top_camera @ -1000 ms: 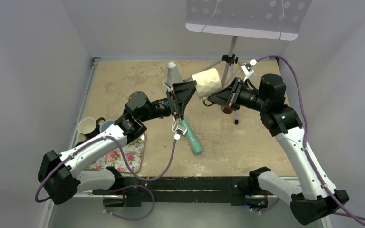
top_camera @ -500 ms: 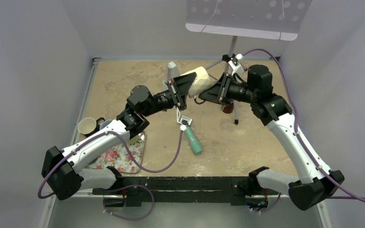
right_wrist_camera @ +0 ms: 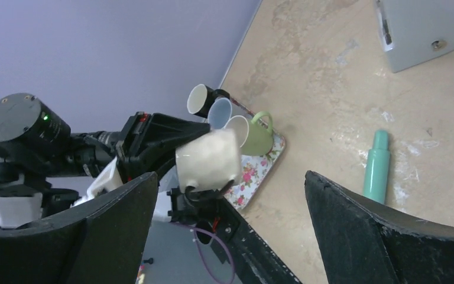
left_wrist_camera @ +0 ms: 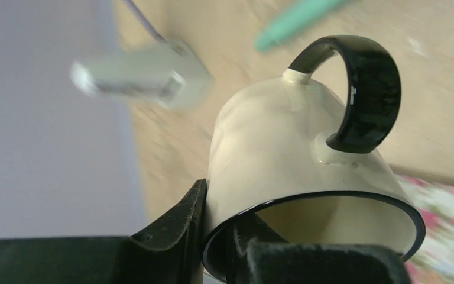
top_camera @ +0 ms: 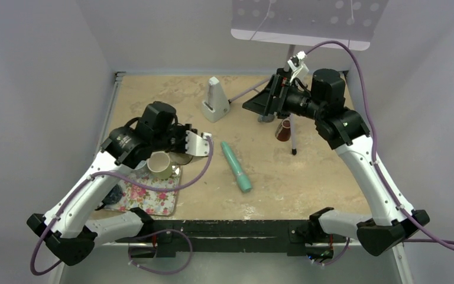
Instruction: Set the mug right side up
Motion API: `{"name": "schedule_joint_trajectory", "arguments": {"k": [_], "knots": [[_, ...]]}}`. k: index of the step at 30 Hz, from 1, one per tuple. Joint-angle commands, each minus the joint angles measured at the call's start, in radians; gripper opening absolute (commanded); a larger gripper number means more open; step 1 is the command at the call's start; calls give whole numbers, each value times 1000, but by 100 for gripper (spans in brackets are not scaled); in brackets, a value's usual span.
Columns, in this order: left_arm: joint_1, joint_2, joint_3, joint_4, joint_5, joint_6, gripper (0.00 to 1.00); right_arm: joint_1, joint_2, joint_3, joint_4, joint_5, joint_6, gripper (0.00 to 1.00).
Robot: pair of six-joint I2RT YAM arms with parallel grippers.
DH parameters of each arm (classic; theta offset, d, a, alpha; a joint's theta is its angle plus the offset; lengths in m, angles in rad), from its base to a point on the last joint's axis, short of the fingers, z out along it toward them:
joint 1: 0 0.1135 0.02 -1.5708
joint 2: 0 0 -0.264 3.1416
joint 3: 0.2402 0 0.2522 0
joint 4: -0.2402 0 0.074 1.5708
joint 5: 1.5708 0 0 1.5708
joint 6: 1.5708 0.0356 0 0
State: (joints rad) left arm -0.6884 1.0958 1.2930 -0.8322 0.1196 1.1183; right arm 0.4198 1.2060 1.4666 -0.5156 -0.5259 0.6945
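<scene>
I will move my left gripper back next, lower the mug there and let it go.
The cream mug [top_camera: 161,165] with a black rim and black handle hangs in the air over the edge of the floral tray [top_camera: 153,200], its mouth facing up in the top view. My left gripper [top_camera: 175,158] is shut on its rim. In the left wrist view one finger [left_wrist_camera: 180,228] presses the outside wall of the mug [left_wrist_camera: 272,154] and the other sits inside the mouth. My right gripper [top_camera: 254,103] hovers open and empty at the back right. From its wrist view the mug [right_wrist_camera: 208,161] shows far off between its spread fingers [right_wrist_camera: 118,225].
A teal cylinder [top_camera: 236,167] lies mid-table. A grey wedge-shaped box [top_camera: 215,101] stands at the back. A tripod stand [top_camera: 291,127] with a small brown cup [top_camera: 282,131] is beside the right arm. Several other mugs [right_wrist_camera: 219,112] sit on the tray [right_wrist_camera: 260,168].
The right gripper let go of the mug, opened wide and drew back. The left gripper closed on the rim and carried the mug left and down to the tray.
</scene>
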Motion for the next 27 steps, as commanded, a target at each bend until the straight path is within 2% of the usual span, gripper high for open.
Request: {"name": "schedule_joint_trajectory", "arguments": {"k": [1, 4, 10, 13, 19, 23, 27], "knots": [[155, -3, 104, -653, 39, -400, 0, 0, -21, 8, 1, 62, -82, 99], [303, -90, -18, -760, 73, -404, 0, -1, -25, -32, 24, 48, -109, 99], [483, -300, -317, -688, -49, -252, 0, -1, 30, -66, 51, -15, -176, 99], [594, -284, -361, -604, -61, -205, 0, -1, 60, -44, 45, -42, -206, 99], [826, -138, -315, -464, -53, -168, 0, -1, 72, -18, 7, -21, -272, 99], [880, -97, -318, -465, -37, -129, 0, -1, 65, -34, 4, -9, -285, 99], [896, -148, -444, -364, -98, -10, 0, -1, 65, -52, 14, -11, -285, 99]]}}
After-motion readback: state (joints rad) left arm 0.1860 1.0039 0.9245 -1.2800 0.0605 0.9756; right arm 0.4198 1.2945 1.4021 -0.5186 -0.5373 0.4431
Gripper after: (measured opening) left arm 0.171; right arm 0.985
